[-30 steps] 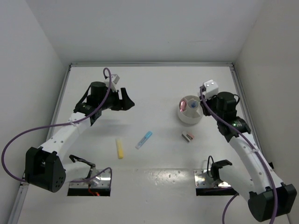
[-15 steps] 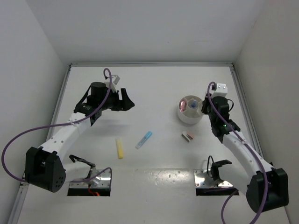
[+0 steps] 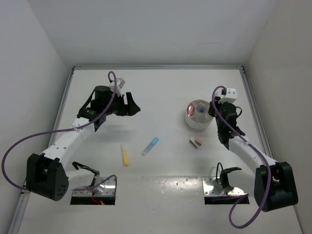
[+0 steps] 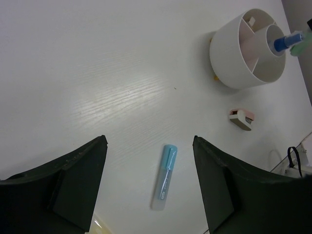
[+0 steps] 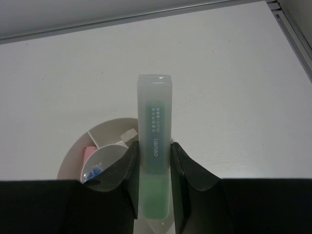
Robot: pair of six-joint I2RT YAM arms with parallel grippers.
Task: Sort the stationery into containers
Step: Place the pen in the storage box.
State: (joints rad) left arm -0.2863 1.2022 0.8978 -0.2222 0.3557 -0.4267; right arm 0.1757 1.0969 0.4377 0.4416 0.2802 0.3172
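My right gripper needs to go down next toward the dish's outer section beside the central cup (image 3: 208,114) and release the pastel green stick, which hangs upright above the white dish.
The round white divided dish (image 3: 198,117) stands right of centre and also shows in the left wrist view (image 4: 251,48) and the right wrist view (image 5: 105,146). It holds a blue-capped bottle (image 4: 284,42) and a pink item (image 5: 87,155). My right gripper (image 5: 153,148) is shut on a pastel green stick (image 5: 154,131), held upright just above the dish's right rim (image 3: 213,109). On the table lie a blue stick (image 3: 150,146) (image 4: 164,176), a yellow stick (image 3: 125,154) and a tan-and-pink block (image 3: 196,142) (image 4: 242,119). My left gripper (image 3: 132,106) (image 4: 150,141) is open and empty, high above the blue stick.
Two metal base plates (image 3: 95,187) (image 3: 224,187) with cables sit at the near edge. A raised rail (image 3: 156,67) borders the table, with white walls close behind and at both sides.
My right wrist has shifted a little to the left, beside the dish, with the green stick still held, and its arm has folded in. The left arm has not moved.
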